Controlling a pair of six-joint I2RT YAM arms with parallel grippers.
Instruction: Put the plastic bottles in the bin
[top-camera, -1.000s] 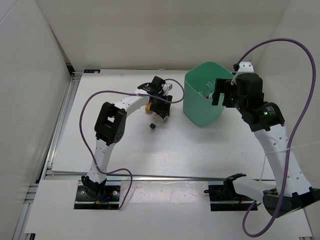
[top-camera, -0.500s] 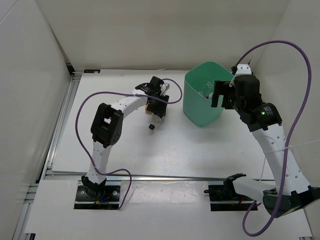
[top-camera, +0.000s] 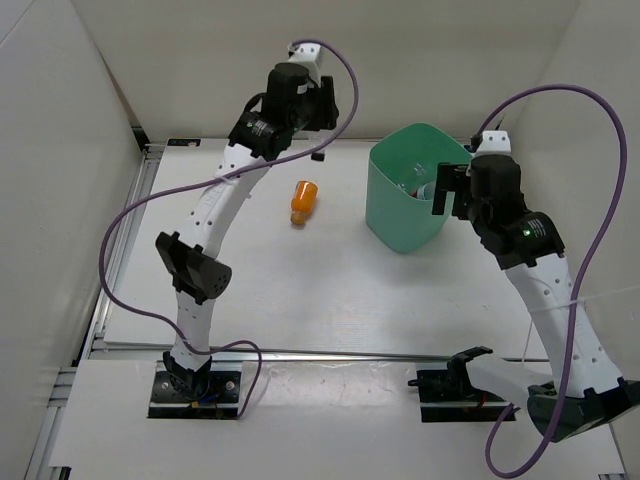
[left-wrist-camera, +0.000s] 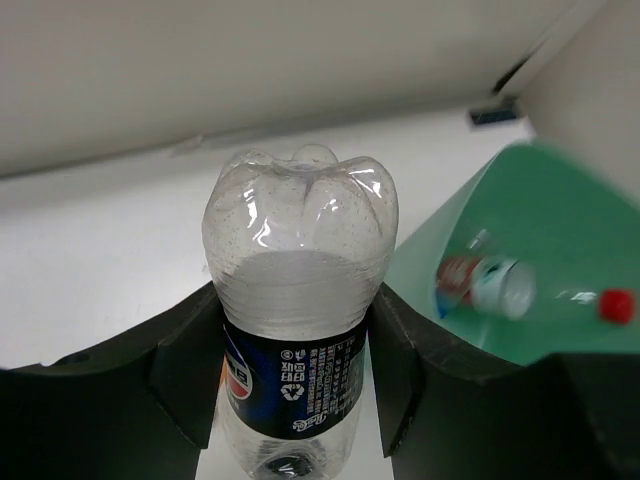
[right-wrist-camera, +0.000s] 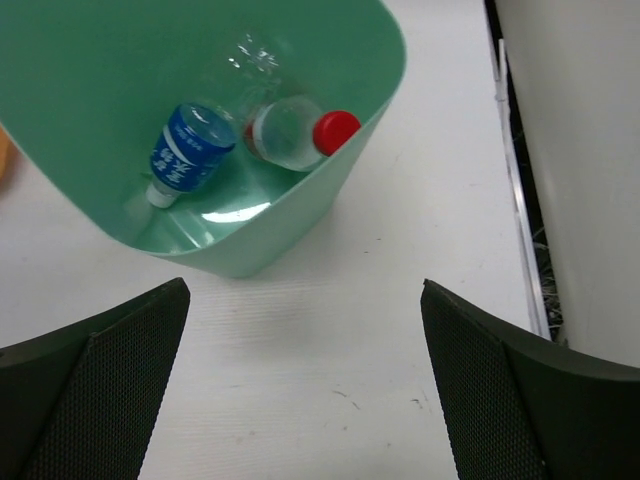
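The left gripper swings over the bin's opening (left-wrist-camera: 550, 262) next and releases the clear bottle (left-wrist-camera: 300, 250), since that opening lies to the gripper's right in the top view.
My left gripper (left-wrist-camera: 295, 335) is shut on a clear bottle (left-wrist-camera: 300, 250) with a dark blue label and a black cap, held high in the air. From above, this gripper (top-camera: 318, 128) is raised over the table's back, left of the mint-green bin (top-camera: 405, 215). An orange bottle (top-camera: 302, 201) lies on the table below it. In the bin (right-wrist-camera: 330, 170) lie a blue-labelled bottle (right-wrist-camera: 190, 148) and a red-capped bottle (right-wrist-camera: 295, 130). My right gripper (right-wrist-camera: 310, 400) is open and empty, just beside the bin's right rim (top-camera: 447, 190).
White walls close the table at the back and both sides. The left arm's purple cable (top-camera: 130, 230) loops over the left of the table. A metal rail (top-camera: 120, 240) runs along the left edge.
My left gripper has risen up and back from beside the orange bottle, carrying the black-capped bottle off the table. The right arm has barely shifted.
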